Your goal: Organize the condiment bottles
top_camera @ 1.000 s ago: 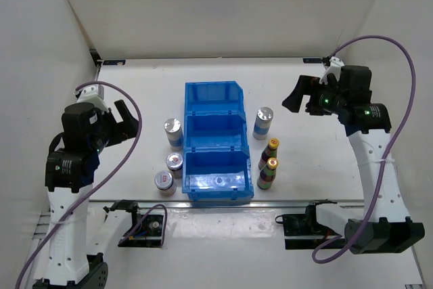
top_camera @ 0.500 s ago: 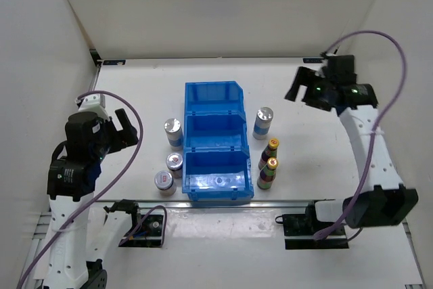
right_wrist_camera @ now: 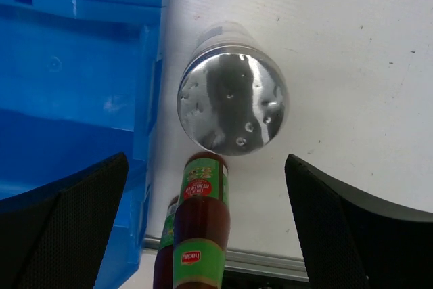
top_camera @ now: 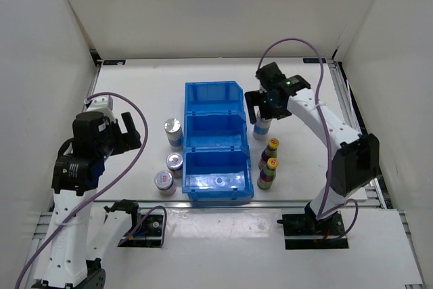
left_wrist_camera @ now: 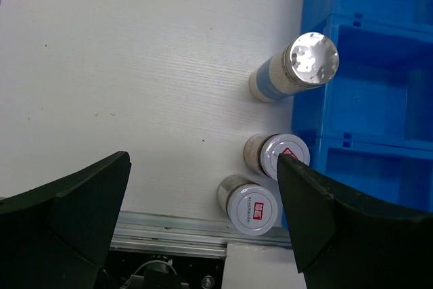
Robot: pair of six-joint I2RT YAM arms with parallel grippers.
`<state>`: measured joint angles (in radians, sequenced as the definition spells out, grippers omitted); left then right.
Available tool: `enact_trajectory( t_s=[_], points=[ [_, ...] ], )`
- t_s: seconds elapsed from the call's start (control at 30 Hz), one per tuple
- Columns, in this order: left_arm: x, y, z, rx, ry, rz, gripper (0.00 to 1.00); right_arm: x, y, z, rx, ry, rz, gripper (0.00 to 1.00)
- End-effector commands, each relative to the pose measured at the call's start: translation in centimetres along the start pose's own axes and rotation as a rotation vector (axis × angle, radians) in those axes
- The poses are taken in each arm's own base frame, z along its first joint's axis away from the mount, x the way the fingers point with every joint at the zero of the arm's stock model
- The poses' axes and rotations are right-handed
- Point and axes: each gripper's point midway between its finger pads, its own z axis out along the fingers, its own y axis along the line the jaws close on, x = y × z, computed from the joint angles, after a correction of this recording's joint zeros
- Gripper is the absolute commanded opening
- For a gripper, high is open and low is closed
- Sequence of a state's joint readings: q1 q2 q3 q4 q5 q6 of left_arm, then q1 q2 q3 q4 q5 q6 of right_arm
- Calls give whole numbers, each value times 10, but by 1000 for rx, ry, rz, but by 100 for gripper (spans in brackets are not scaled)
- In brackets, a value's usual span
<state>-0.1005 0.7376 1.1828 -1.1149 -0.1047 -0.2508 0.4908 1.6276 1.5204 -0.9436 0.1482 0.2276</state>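
The silver lid still lies beyond my open fingers. The right gripper lowers and eases outward next until its fingers straddle the cylinder's top (top_camera: 262,120) (right_wrist_camera: 233,103).
Six condiment bottles stand around the blue bin (top_camera: 213,99). On its left are a blue-label silver-lidded cylinder (top_camera: 173,132) (left_wrist_camera: 298,69) and two red-label cylinders (top_camera: 175,162) (top_camera: 164,181), which also show in the left wrist view (left_wrist_camera: 284,156) (left_wrist_camera: 252,204). On its right are another silver-lidded cylinder (top_camera: 261,128) (right_wrist_camera: 233,99) and two slim dark bottles with yellow caps (top_camera: 271,148) (top_camera: 268,170); the nearer one shows in the right wrist view (right_wrist_camera: 199,235). My right gripper (top_camera: 264,108) (right_wrist_camera: 206,214) is open, directly above the right cylinder. My left gripper (top_camera: 133,131) (left_wrist_camera: 203,214) is open and empty, left of the left cylinders.
The bin has three compartments and fills the table's middle; its wall shows in both wrist views (left_wrist_camera: 365,65) (right_wrist_camera: 74,65). A metal rail (top_camera: 216,202) runs along the table's near edge, just in front of the bottles.
My right arm has swung from the far right edge leftward and now hovers over the silver-lidded cylinder right of the bin. My left arm shifted slightly to the right. No bottle moved.
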Motion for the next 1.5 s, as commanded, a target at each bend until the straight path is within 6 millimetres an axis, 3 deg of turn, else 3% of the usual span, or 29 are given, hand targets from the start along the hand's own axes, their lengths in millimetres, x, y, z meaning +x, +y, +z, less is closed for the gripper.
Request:
enact_trajectory(
  t_s=[0.0, 0.23, 0.37, 0.43, 0.47, 0.5, 0.57, 0.67, 0.7, 0.73, 0.77, 0.83, 0.93, 0.97, 1.1, 1.17, 1.2, 1.27, 1.3, 1.33, 1.37, 1.4, 1.47],
  points=[
    [-1, -3, 1, 12, 8, 20, 100, -1, -10, 3, 105, -22, -41, 100],
    [-2, -4, 4, 19, 19, 30, 100, -5, -23, 28, 142, -23, 1, 100],
    [0, -4, 5, 15, 37, 41, 100, -8, -17, 41, 113, -35, -10, 99],
    [1, -4, 7, 13, 46, 42, 100, -7, -15, 51, 88, -13, 0, 94],
    [1, -4, 7, 13, 46, 42, 100, -13, -15, 50, 72, -29, 1, 87],
    [1, -4, 7, 13, 46, 42, 100, -10, -9, 54, 41, -10, 0, 74],
    [4, -3, 9, 9, 63, 43, 100, -11, -7, 56, 31, -8, 0, 65],
    [4, -3, 9, 9, 64, 44, 100, -27, -9, 35, 36, -80, 5, 46],
    [4, -3, 9, 9, 64, 44, 100, -30, -9, 33, 34, -89, 6, 46],
    [3, -2, 9, 0, 61, 44, 100, -34, -10, 22, 36, -121, 22, 29],
    [3, 0, 9, -9, 59, 44, 100, -43, -9, 13, 29, -152, 25, 24],
    [3, 2, 9, -20, 57, 44, 100, -64, -6, -8, 13, -227, 33, 19],
    [3, 1, 9, -20, 57, 26, 100, -85, 4, -24, 11, -286, 11, 17],
    [3, 1, 9, -20, 57, 26, 100, -100, 13, -39, 3, -334, -11, 12],
    [3, 1, 9, -20, 57, 26, 100, -130, 39, -40, -7, -368, -50, 10],
    [2, 3, 9, -29, 54, 26, 100, -138, 54, -37, -21, -371, -79, 9],
    [2, 2, 9, -30, 54, 16, 100, -140, 61, -20, -21, -348, -91, 9],
    [2, 3, 12, -41, 62, 8, 100, -151, 72, -21, -29, -352, -110, 9],
    [4, 2, 14, -35, 75, 9, 100, -149, 82, -1, -35, -312, -129, 9],
    [1, 1, 15, -35, 73, 9, 100, -149, 88, 5, -30, -303, -139, 9],
    [1, 1, 15, -35, 73, 9, 100, -155, 88, 4, -19, -307, -137, 9],
    [-4, -3, 13, -19, 66, 7, 100, -154, 88, 21, 0, -285, -131, 8],
    [-6, -8, 16, 0, 83, -2, 100, -153, 90, 31, 3, -270, -125, 8]
  ],
)
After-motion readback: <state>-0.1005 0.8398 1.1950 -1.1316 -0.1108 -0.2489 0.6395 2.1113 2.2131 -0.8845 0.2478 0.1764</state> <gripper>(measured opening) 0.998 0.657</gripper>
